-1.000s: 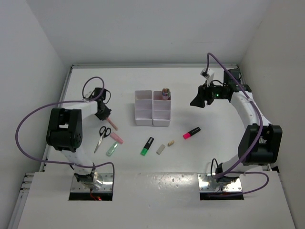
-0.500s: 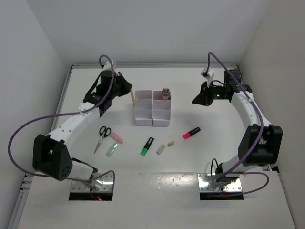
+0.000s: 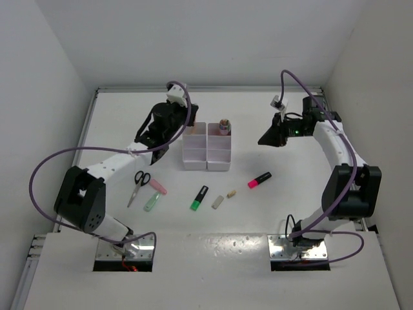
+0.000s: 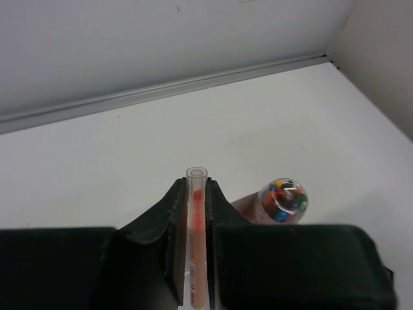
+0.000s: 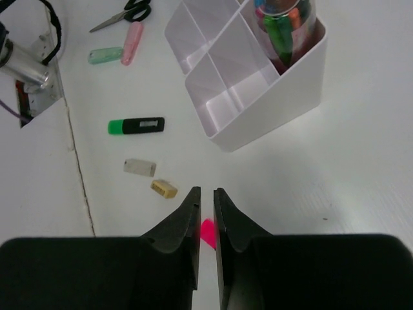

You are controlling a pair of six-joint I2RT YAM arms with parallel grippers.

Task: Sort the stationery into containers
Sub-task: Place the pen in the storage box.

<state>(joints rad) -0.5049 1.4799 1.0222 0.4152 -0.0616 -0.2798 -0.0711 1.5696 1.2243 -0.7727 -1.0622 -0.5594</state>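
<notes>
The robot's left gripper should next ease toward the clear jar of coloured pieces and down into the organiser's other back section to release the pale pink pen. The pale pink pen already hangs upright by the opening of that section.
My left gripper is shut on a pale pink pen and holds it upright at the back left corner of the white organiser. A clear jar of coloured pieces stands in the back right compartment. My right gripper is shut and empty, raised to the right of the organiser and above the pink highlighter, which shows between its fingers. On the table lie scissors, a pink pen, a green pen, a green highlighter, a grey eraser and a beige eraser.
The right wrist view shows the organiser, green highlighter, grey eraser and beige eraser. White walls close in the table at the back and both sides. The arm bases stand at the near edge.
My left arm has swung from beside the scissors up and right to the organiser, carrying the pale pink pen. The right gripper has hardly moved.
</notes>
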